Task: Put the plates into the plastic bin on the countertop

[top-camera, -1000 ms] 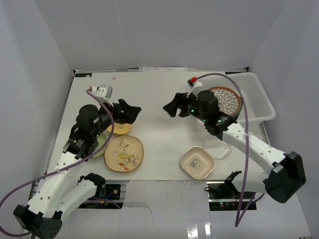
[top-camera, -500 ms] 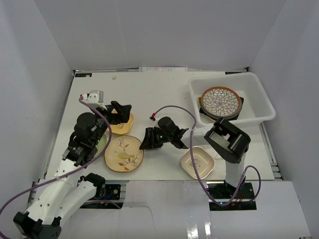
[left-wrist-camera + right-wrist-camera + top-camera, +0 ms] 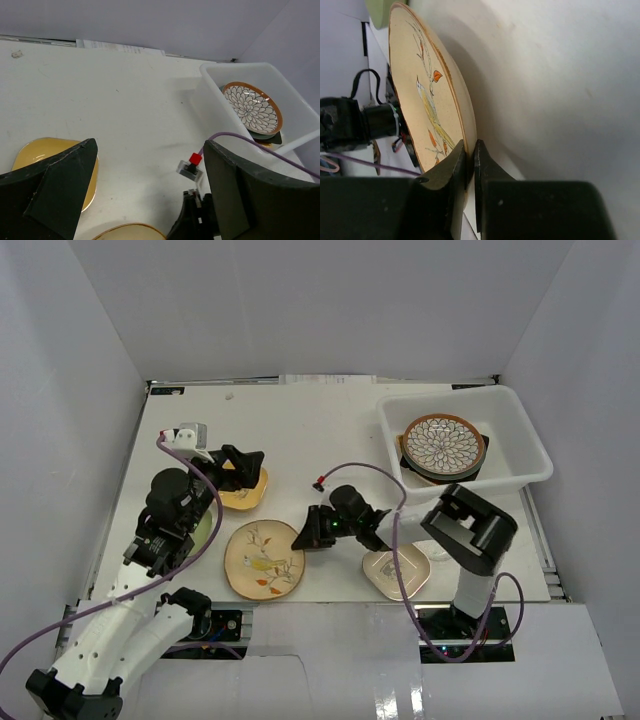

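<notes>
The flower-patterned plate (image 3: 443,445) is outward of my right gripper and to its right in the top view, so I rise over the bin's side next, lower and release there.
The tan bird-painted plate (image 3: 262,560) is held just above the countertop (image 3: 320,430), near its front edge. My right gripper (image 3: 305,538) is shut on its right rim; in the right wrist view the two fingers pinch the rim of this plate (image 3: 427,95) at the gripper (image 3: 470,150). My left gripper (image 3: 243,462) hangs open over the yellow plate (image 3: 243,495), holding nothing. Its wrist view shows the same gripper (image 3: 150,190) and yellow plate (image 3: 37,152). The plastic bin (image 3: 520,435) at the back right holds the flower-patterned plate (image 3: 443,445) on darker dishes. The panda-printed plate (image 3: 395,572) sits under my right arm.
A green plate (image 3: 205,530) lies half hidden under my left arm. White walls enclose the countertop on three sides. My right arm's purple cable (image 3: 365,472) loops above the middle. The bin (image 3: 215,82) and flower plate (image 3: 251,107) show in the left wrist view.
My right arm swung from the bin down to the bird plate and its jaws shut on the rim. The plate shifted slightly toward the front right. The left arm barely moved.
</notes>
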